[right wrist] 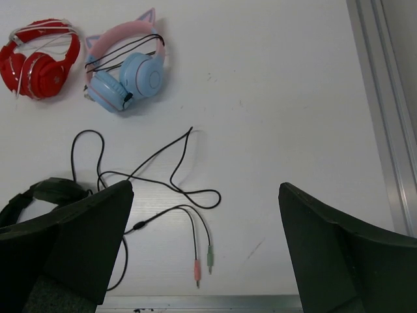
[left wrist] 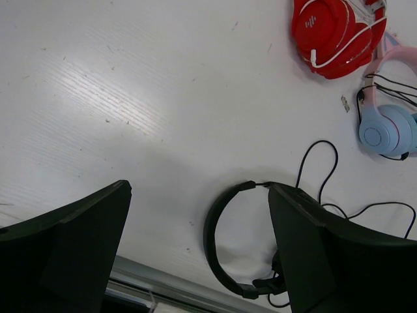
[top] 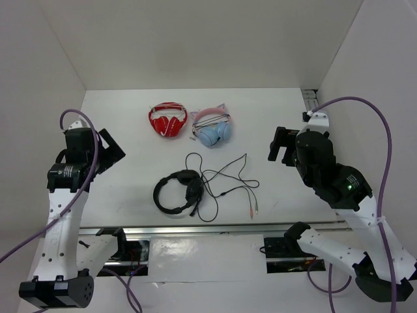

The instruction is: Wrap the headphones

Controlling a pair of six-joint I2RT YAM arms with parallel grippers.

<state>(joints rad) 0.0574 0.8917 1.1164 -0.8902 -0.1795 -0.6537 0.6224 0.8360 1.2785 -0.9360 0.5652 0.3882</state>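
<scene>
The headband's outer curve is below my left gripper and to its right in the top view. I will go down that way onto it, clear of the cable.
The black headphones lie flat near the table's front edge, with the headband to the left and the boom microphone at the front. Their thin black cable sprawls in loose loops to the right and ends in pink and green plugs. My left gripper hangs open to the left of them, well above the table. The headband shows between its fingers in the left wrist view. To the right of the cable, my right gripper is open and raised. The plugs lie below its spread fingers.
Red-and-white headphones and light-blue and pink cat-ear headphones sit side by side at the back, each with its cord wound around it. A metal rail runs along the front edge and another rail along the right side.
</scene>
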